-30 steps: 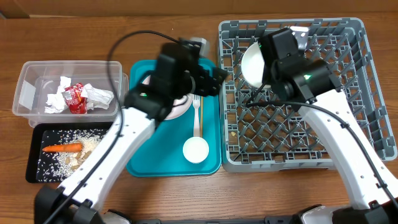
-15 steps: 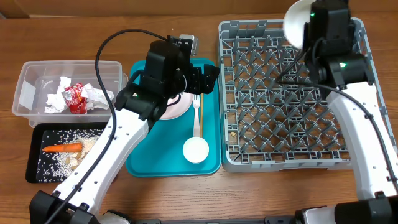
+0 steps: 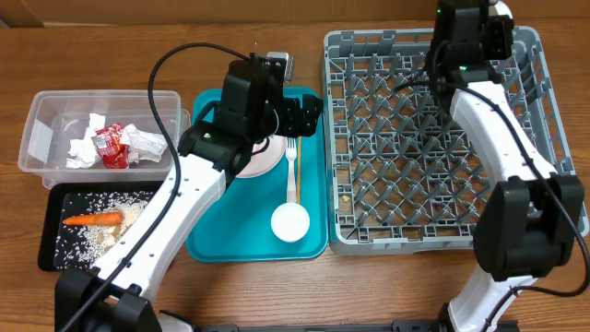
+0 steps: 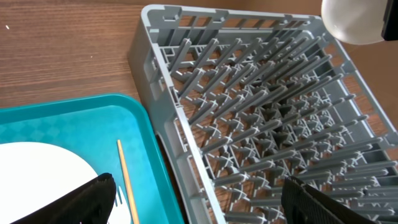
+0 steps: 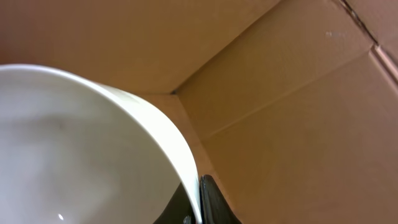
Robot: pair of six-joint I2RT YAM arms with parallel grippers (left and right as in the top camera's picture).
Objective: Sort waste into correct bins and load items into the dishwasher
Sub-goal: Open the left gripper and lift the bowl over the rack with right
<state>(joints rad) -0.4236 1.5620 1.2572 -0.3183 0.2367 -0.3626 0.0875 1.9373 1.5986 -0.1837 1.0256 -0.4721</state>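
The rack's rear wires are below my right gripper and nearer my base. I will move my right gripper back and down next, to free the bowl among those wires.
My right gripper (image 3: pixel 494 17) is raised at the back edge of the grey dish rack (image 3: pixel 433 138). It is shut on the rim of a white bowl (image 5: pixel 74 143), which also shows in the left wrist view (image 4: pixel 354 18). My left gripper (image 3: pixel 309 111) is open and empty, above the right edge of the teal tray (image 3: pixel 212 244). On that tray lie the pink plate (image 3: pixel 265 159), partly hidden under my left arm, a white fork (image 3: pixel 291 175), a thin wooden stick (image 4: pixel 127 180) and a small white bowl (image 3: pixel 289 221).
The clear tub (image 3: pixel 41 138) at far left holds crumpled napkins (image 3: pixel 88 146) and a red wrapper (image 3: pixel 112 146). The black tray (image 3: pixel 51 251) in front of it holds a carrot (image 3: pixel 92 219) and pale crumbs (image 3: pixel 124 221). Cardboard walls stand behind the table.
My right arm has carried the white bowl from above the rack's back-left part back and right to the back edge. My left arm has hardly moved.
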